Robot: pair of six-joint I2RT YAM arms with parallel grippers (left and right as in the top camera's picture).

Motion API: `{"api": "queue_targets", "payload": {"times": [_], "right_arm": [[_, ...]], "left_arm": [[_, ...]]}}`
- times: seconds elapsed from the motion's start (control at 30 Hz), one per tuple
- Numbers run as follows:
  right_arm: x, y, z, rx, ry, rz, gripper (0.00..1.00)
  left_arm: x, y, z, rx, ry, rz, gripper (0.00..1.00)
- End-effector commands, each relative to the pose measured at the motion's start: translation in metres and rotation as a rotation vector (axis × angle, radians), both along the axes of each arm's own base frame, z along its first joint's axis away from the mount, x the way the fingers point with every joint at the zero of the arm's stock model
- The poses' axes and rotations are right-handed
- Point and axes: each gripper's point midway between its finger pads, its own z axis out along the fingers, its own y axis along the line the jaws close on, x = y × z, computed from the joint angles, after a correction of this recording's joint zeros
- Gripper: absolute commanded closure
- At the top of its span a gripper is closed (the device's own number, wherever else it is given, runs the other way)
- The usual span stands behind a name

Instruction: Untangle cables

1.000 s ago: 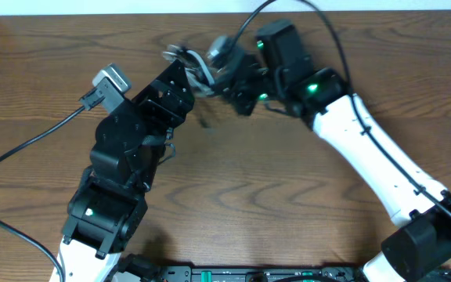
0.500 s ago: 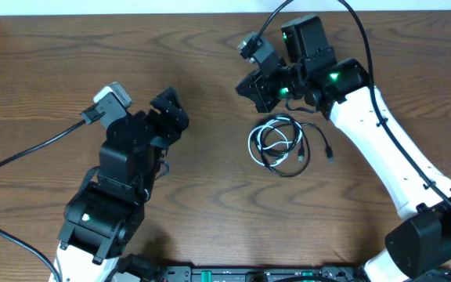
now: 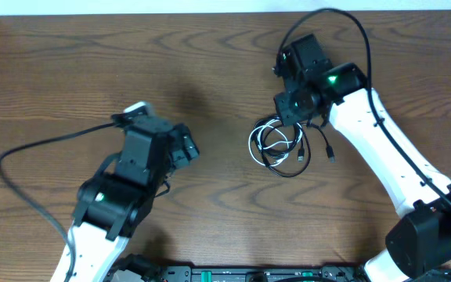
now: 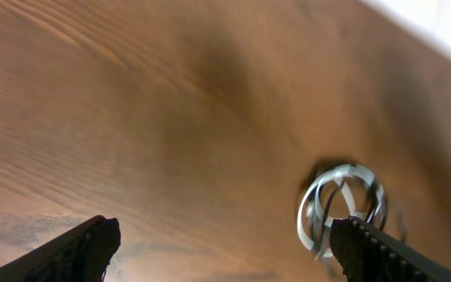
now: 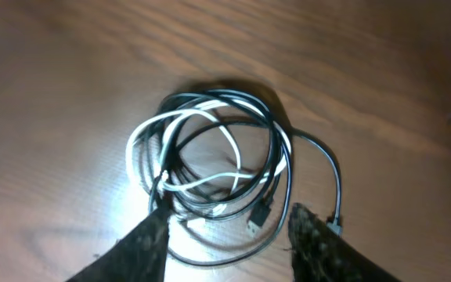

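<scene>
Next, my right gripper goes down and back onto the coil's side by the trailing tail (image 3: 301,135) (image 5: 279,150), since black cords run along there.
The cables (image 3: 277,147) lie on the table as a small coil of black and white cords, right of centre. One black tail with a plug (image 3: 330,153) trails off to the right. My right gripper (image 3: 292,116) hangs just behind the coil, open and holding nothing. In the right wrist view the cables (image 5: 214,168) lie loose between and beyond the gripper (image 5: 229,239), with a black plug (image 5: 260,216) near the fingertips. My left gripper (image 3: 188,147) is open and empty, well to the left of the coil. Its wrist view shows the cables (image 4: 340,205) blurred ahead of the gripper (image 4: 225,251).
The brown wooden table (image 3: 225,47) ends at a white wall along the back. The left arm's thick black wire (image 3: 30,149) loops over the table at the left. The arm bases and a black rail (image 3: 241,274) stand along the front edge.
A second ago my right gripper held the bundle up near the back edge. It has dropped to the table, the left arm has pulled back to the front left, and the right gripper has opened over the coil.
</scene>
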Motion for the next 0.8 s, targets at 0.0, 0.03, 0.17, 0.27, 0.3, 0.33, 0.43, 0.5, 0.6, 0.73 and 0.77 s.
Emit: {"api": "queue_targets", "payload": {"times": [0.0,0.03,0.17,0.27,0.3,0.33,0.43,0.5,0.6,0.73,0.77], "right_arm": [[-0.003,-0.017,-0.035,-0.033,0.039,-0.221,0.55],[-0.003,-0.017,-0.041,-0.025,0.039,-0.244,0.57],[-0.006,-0.019,-0.076,0.022,0.042,-0.365,0.65],[-0.011,-0.021,-0.101,0.044,0.036,-0.404,0.63],[-0.013,-0.022,-0.106,0.042,0.037,-0.404,0.64],[-0.016,-0.023,-0.111,0.038,0.043,-0.404,0.66],[-0.021,-0.027,-0.119,0.025,0.047,-0.407,0.66],[-0.024,-0.030,-0.127,0.021,0.046,-0.408,0.65],[-0.028,-0.032,-0.136,0.022,0.045,-0.408,0.65],[-0.029,-0.032,-0.147,0.038,0.023,-0.400,0.62],[-0.029,-0.031,-0.148,0.041,0.016,-0.392,0.68]], "left_arm": [[0.003,-0.018,-0.022,0.049,0.089,-0.167,0.09],[0.005,-0.019,-0.028,0.061,0.110,-0.174,0.10],[0.009,-0.027,-0.046,0.070,0.174,-0.214,0.09],[0.010,-0.037,-0.048,0.052,0.174,-0.270,0.10],[0.011,-0.037,-0.047,0.060,0.166,-0.285,0.09],[0.011,-0.037,-0.047,0.067,0.163,-0.292,0.10],[0.011,-0.037,-0.047,0.069,0.163,-0.295,0.10],[0.011,-0.037,-0.047,0.069,0.163,-0.295,0.10],[0.011,-0.038,-0.047,0.066,0.164,-0.297,0.10],[0.011,-0.038,-0.047,0.065,0.164,-0.297,0.10],[0.011,-0.038,-0.047,0.065,0.164,-0.297,0.09]]}}
